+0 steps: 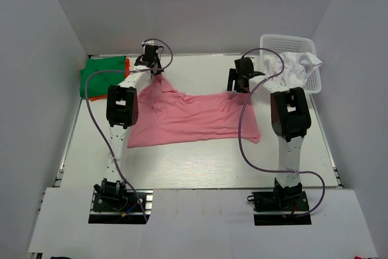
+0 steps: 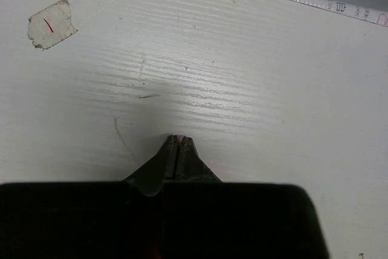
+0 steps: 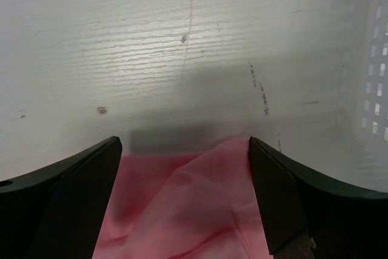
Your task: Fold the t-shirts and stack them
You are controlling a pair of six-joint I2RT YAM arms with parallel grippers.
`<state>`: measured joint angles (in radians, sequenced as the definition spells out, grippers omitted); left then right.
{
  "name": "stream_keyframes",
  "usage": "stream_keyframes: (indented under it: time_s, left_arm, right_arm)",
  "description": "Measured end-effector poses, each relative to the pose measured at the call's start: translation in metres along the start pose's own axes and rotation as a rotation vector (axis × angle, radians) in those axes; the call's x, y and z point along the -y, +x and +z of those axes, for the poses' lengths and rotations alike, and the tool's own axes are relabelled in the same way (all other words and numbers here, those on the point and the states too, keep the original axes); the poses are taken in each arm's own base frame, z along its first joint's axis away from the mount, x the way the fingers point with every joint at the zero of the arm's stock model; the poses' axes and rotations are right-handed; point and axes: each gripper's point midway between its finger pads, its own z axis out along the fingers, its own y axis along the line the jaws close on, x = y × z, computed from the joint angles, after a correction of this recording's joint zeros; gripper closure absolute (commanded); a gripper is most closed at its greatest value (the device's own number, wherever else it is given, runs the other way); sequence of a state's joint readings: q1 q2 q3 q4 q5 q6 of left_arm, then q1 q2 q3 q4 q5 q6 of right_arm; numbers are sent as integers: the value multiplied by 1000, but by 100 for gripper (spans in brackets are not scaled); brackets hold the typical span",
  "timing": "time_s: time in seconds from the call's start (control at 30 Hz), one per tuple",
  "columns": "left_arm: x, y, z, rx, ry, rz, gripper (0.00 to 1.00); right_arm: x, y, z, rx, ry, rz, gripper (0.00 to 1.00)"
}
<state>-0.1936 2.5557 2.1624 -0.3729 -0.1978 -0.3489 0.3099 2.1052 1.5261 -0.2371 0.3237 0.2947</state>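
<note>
My left gripper carries the t-shirt's far corner back over it toward its near edge next and releases, since the salmon pink t-shirt point(image 1: 194, 119) lies spread.
A salmon pink t-shirt point(image 1: 194, 119) lies spread across the middle of the table. Its far left corner rises in a peak to my left gripper point(image 1: 156, 72), which is shut on it. In the left wrist view a thin pink sliver shows between the closed tips of that gripper point(image 2: 177, 141). My right gripper point(image 1: 241, 86) stands open over the shirt's far right corner, and pink cloth point(image 3: 182, 204) lies between its spread fingers point(image 3: 183, 144). A folded green t-shirt point(image 1: 102, 76) rests at the far left on an orange one point(image 1: 127, 63).
A white lattice basket point(image 1: 306, 45) stands at the far right corner with crumpled white cloth point(image 1: 296, 65) in it; its wall point(image 3: 376, 77) shows close to the right gripper. A torn paper label point(image 2: 51, 23) is stuck to the table.
</note>
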Motion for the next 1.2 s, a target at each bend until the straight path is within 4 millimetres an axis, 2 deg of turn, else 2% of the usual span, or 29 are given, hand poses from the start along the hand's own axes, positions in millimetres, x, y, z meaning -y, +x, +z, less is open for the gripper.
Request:
stream_keyframes:
  time_s: [0.07,0.17,0.2,0.23,0.3,0.33,0.43,0.47,0.6,0.7,0.87,1.0,1.1,1.2]
  left_arm:
    - [-1,-1,-1,4,-1,0,100]
    - [-2,0,-4,-2,-6,1,100]
    - [-3,1,-6,-7,-8,3,100]
    - [-3,3,-7,-13,-10,4,100]
    - [-6,7,-13,-26,-15,6,100]
    - [-8,9,-16,-35,-18,8,100]
    - [-9,9,-22,-43,-21,10,100]
    - [-9,8,-24,-42,-20,10,100]
    - [-10,0,-35,-32,-25,8,100]
    - [-15,-5,-55,-24,-37,7,100]
    - [-28,-16,-114,8,-60,-16,100]
    - [-39,-23,-167,59,-85,-67,100]
    - [-47,-14,-199,68,-97,-109,100]
    - [-56,7,-218,38,-112,-146,100]
  right_arm:
    - [2,4,3,-15,22,23,10]
    - [9,12,2,-41,58,45,17]
    - [10,13,2,-43,67,50,24]
    - [11,13,2,-44,74,55,41]
    - [13,13,3,-41,89,66,61]
    - [14,13,4,-39,95,68,76]
    - [17,15,8,-35,115,72,91]
    - [19,16,9,-36,123,69,100]
    - [23,11,11,-12,148,62,100]
    - [26,8,10,18,152,46,100]
    - [34,9,-12,70,131,-7,100]
    - [32,-9,-37,158,79,-9,100]
    - [27,-16,-51,212,26,-12,100]
    - [26,-13,-56,226,-2,-20,100]
